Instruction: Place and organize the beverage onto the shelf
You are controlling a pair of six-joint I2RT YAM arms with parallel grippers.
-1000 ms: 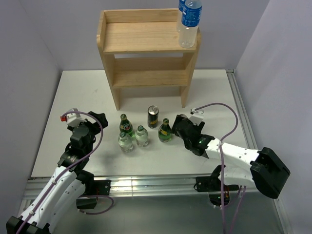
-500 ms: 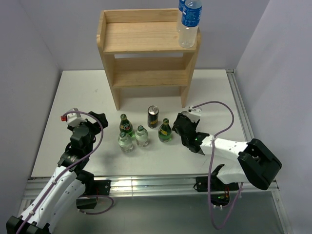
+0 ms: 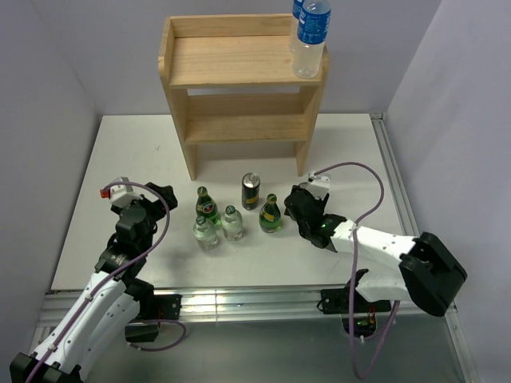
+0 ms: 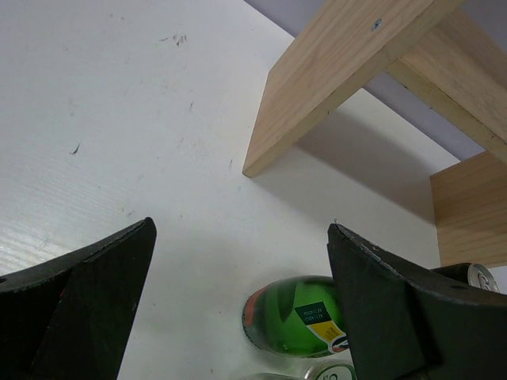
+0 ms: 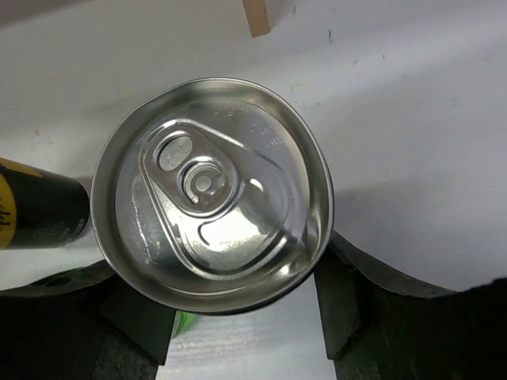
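The upper board's bare wood is above and outward of my right gripper, so it should rise outward next and release the can beside the water bottles.
The pale wooden shelf (image 3: 239, 60) stands at the back, with two water bottles (image 3: 311, 36) on the right end of its upper board. On the table in front stand a black can (image 3: 251, 191), two green bottles (image 3: 206, 209) (image 3: 271, 214) and two clear bottles (image 3: 205, 233) (image 3: 232, 223). My right gripper (image 3: 297, 206) is just right of them. In the right wrist view that gripper (image 5: 238, 310) is shut on a silver-topped can (image 5: 210, 194), a pad against each side. My left gripper (image 4: 241, 229) is open over bare table, with a green bottle (image 4: 297, 324) by its right finger.
The shelf's left side panel (image 4: 333, 79) and its foot (image 5: 256, 17) show in the wrist views. The black can (image 5: 40, 210) stands close left of the held can. A grey wall runs along the table's left side, a metal rail (image 3: 395, 175) along its right.
My right gripper has closed on the can and its arm has shifted slightly. The left arm and the other drinks have not moved.
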